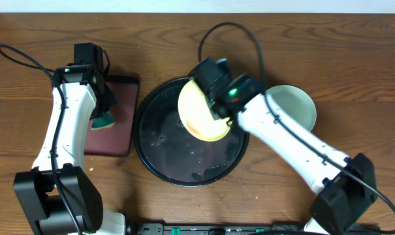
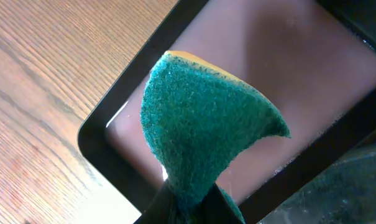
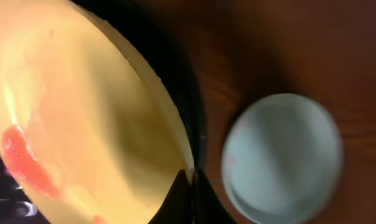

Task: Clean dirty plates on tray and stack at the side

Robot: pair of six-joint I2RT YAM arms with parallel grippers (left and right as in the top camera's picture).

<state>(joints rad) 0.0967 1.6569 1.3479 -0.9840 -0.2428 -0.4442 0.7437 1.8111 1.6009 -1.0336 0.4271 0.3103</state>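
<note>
The stack starts beside the tray at the pale blue-green plate, so I will move my right gripper to the right in the overhead view and down over it.
My right gripper is shut on the rim of the pale yellow plate and holds it tilted above the round black tray. In the right wrist view the yellow plate has a red smear at its lower left, with my right gripper pinching its edge. A pale blue-green plate lies on the table right of the tray; it also shows in the right wrist view. My left gripper is shut on a green sponge over the maroon tray.
The maroon rectangular tray lies left of the black tray. The black tray's floor is wet with droplets. Cables loop above and along both arms.
</note>
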